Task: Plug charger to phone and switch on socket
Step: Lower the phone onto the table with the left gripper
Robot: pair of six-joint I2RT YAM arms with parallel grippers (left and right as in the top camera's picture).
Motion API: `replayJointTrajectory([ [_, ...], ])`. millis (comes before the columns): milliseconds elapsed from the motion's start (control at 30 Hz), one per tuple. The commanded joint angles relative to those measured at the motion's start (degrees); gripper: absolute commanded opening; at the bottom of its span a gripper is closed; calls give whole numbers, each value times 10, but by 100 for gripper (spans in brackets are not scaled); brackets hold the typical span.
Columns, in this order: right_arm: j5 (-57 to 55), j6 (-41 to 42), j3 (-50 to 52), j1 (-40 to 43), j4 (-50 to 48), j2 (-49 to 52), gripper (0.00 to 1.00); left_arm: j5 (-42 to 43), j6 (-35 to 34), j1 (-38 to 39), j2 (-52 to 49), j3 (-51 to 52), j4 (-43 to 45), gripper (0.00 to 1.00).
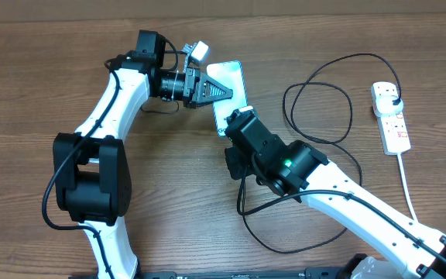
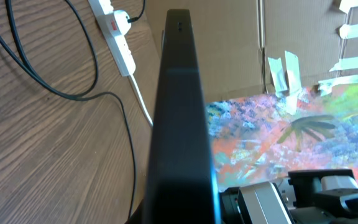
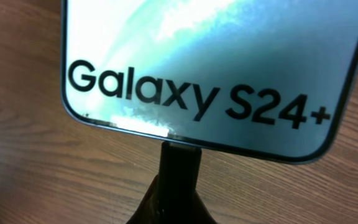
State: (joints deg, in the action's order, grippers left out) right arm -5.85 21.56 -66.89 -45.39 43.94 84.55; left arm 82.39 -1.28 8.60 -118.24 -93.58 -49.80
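I need to move my left gripper down and back next and release the phone (image 1: 235, 97) flat on the bare tabletop, because that spot is below and back of the gripper.
My left gripper (image 1: 211, 87) is shut on the phone (image 1: 235, 97) and holds it tilted above the table. In the left wrist view the phone (image 2: 179, 124) shows edge-on and hides my fingers. My right gripper (image 1: 237, 122) is shut on the charger's black connector (image 3: 179, 165), whose tip meets the phone's bottom edge below the "Galaxy S24+" text (image 3: 210, 56). The black cable (image 1: 286, 102) loops across the table to a white plug (image 1: 394, 98) seated in the white socket strip (image 1: 393, 128). The strip also shows in the left wrist view (image 2: 122, 50).
The strip's thick white cord (image 1: 409, 194) runs toward the front right. Cable loops lie right of and in front of my right arm. A colourful painted board (image 2: 278, 124) and cardboard (image 2: 235, 43) show behind the phone in the left wrist view.
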Motion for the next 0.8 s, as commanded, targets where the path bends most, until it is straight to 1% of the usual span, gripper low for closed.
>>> replayJointTrajectory([
  [0,-12,-48,-28,1,-25,0,4,48,104,4,5,-3,-51,4],
  [67,-12,-56,-35,1,-34,0,4,47,140,4,5,-3,-89,4],
  [200,-12,-56,-35,3,-54,0,4,47,235,4,5,-3,-184,4],
  [300,-7,-56,-41,4,-74,0,4,46,284,4,5,-3,-228,4],
  [400,5,-55,-50,4,-88,0,4,45,291,7,5,-3,-251,4],
  [500,28,-52,-50,4,-95,0,4,45,292,14,5,-3,-254,4],
  [600,29,-51,-53,4,-80,0,15,36,292,21,5,-3,-251,4],
  [667,31,-50,-59,4,-59,-5,20,19,291,23,5,-3,-249,4],
  [700,32,-47,-63,4,-45,-10,27,9,291,23,5,-3,-249,4],
  [733,32,-38,-69,4,-33,-16,38,-5,287,23,5,-3,-249,4],
  [767,32,-33,-76,4,-20,-23,48,-19,275,23,5,-3,-246,4],
])
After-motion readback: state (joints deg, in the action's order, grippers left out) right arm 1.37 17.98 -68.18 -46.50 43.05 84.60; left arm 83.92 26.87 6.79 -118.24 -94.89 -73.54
